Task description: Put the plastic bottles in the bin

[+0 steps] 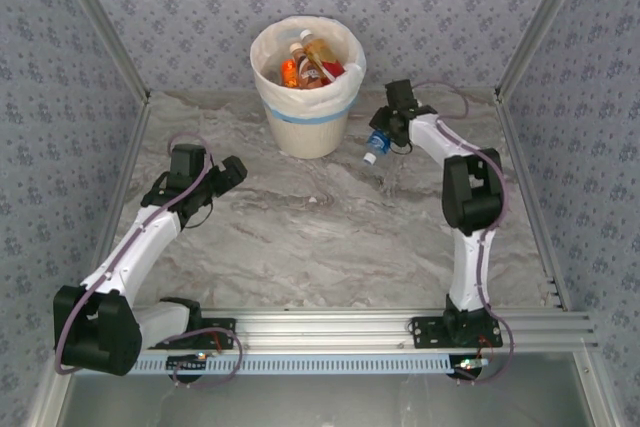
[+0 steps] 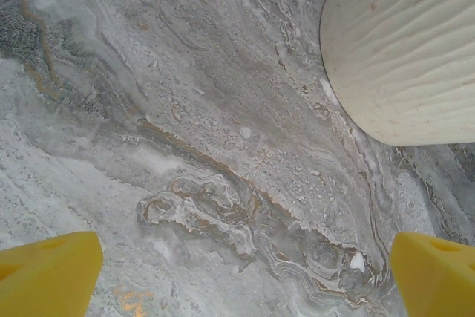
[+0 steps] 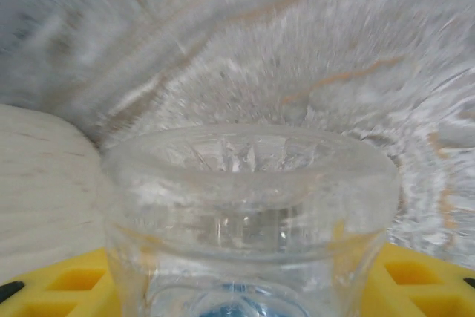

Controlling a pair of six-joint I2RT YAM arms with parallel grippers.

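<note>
I will raise my right gripper next, carry the bottle across and let go of it over the free space beside the orange label, because the bottle hangs below the bin's rim.
The cream-white bin (image 1: 305, 97) with a light blue band stands at the back centre, holding several bottles (image 1: 310, 65) with orange and red labels. My right gripper (image 1: 385, 132) is just right of the bin, shut on a clear bottle with a blue label (image 1: 376, 144) that hangs cap-down above the table. In the right wrist view the bottle's clear base (image 3: 249, 206) sits between the yellow fingers (image 3: 415, 280), with the bin's wall (image 3: 41, 183) at the left. My left gripper (image 1: 232, 173) is open over bare table, its yellow fingertips (image 2: 48, 272) wide apart, the bin (image 2: 404, 50) ahead.
Patterned walls and metal frame posts close the table on three sides. An aluminium rail (image 1: 350, 332) runs along the near edge by the arm bases. Marbled tabletop (image 1: 320, 227) lies open between the arms.
</note>
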